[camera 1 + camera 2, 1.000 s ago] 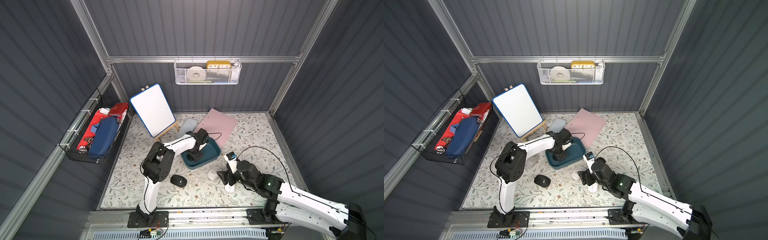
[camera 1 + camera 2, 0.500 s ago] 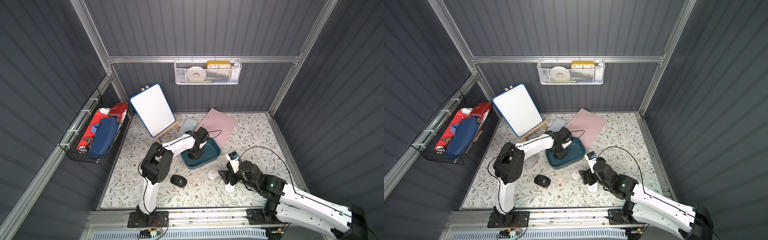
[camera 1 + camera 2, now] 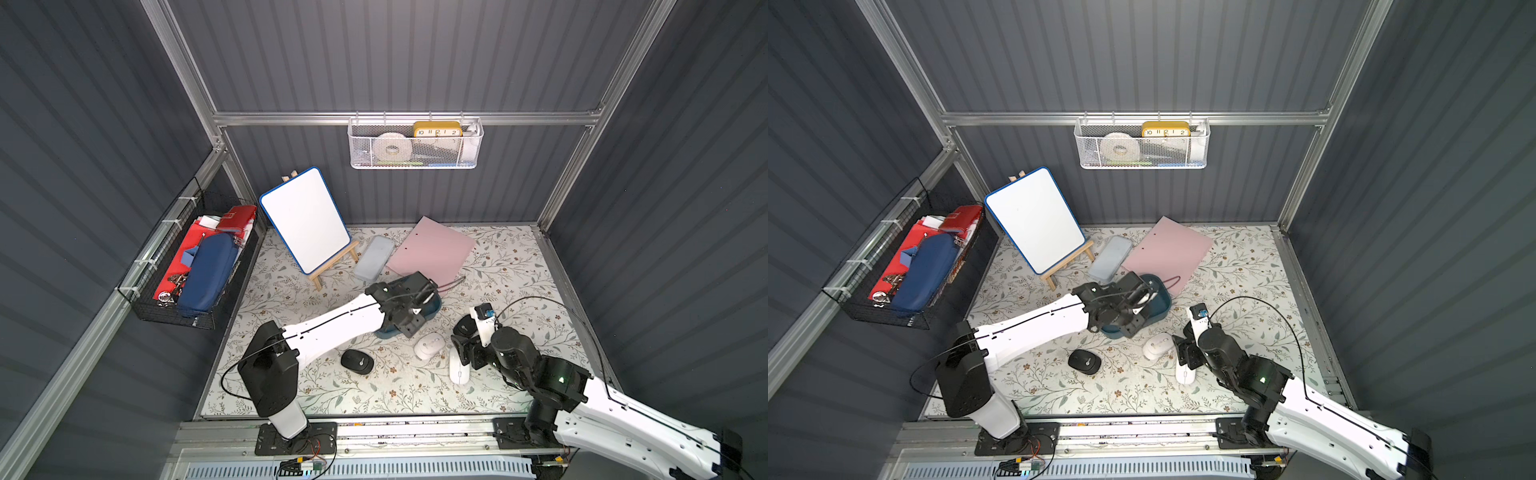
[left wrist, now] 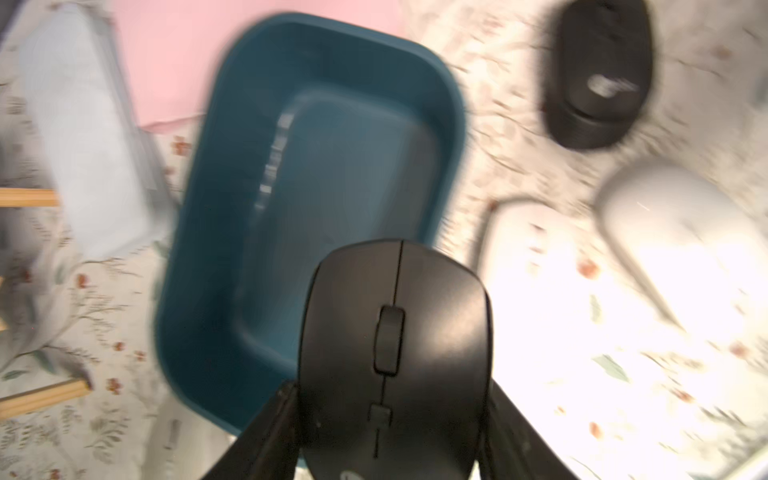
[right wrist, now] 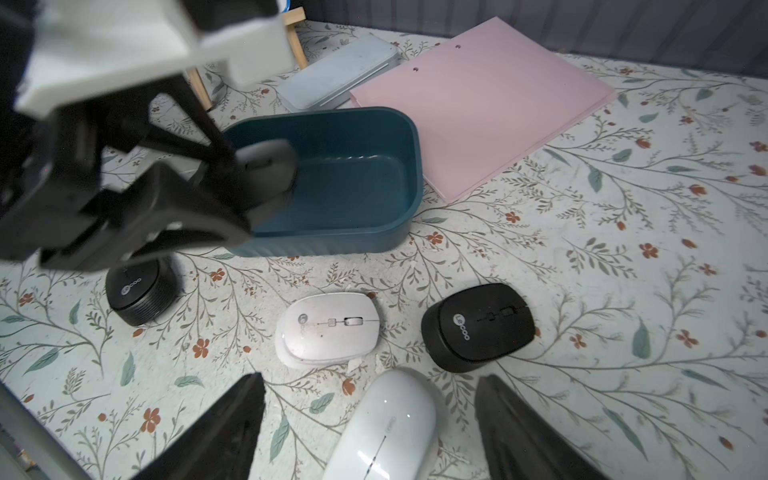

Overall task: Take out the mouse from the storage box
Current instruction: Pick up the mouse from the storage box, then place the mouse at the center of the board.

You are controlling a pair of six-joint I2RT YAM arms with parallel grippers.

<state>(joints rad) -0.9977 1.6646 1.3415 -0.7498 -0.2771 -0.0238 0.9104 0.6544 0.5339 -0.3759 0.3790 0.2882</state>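
Observation:
I should move my left gripper back and down next, to let go of the held mouse on bare mat [image 3: 405, 381] between another black mouse and the white mice.
The storage box [image 3: 433, 309] is a teal tub in the middle of the mat, its inside [image 4: 332, 166] bare in the left wrist view. My left gripper [image 4: 392, 386] hangs above the box's near end, shut on a black mouse [image 4: 395, 332] held by its sides. The right wrist view shows that mouse [image 5: 266, 170] lifted over the box rim [image 5: 411, 166]. My right gripper [image 5: 372, 386] stands open low over the mat, its fingers on either side of a slim white mouse [image 5: 386, 428] without touching it.
On the mat in front of the box lie a white mouse [image 3: 429, 345], a black mouse [image 3: 356, 360] and the slim white mouse, with another black mouse [image 5: 478, 324] to the right of the box. Behind the box are a pink folder [image 3: 432, 249], a pale blue case [image 3: 374, 257] and a whiteboard on an easel [image 3: 305, 218].
My left gripper has closed on the black mouse and risen with it out of the box, toward the front. The right arm has moved slightly to the right.

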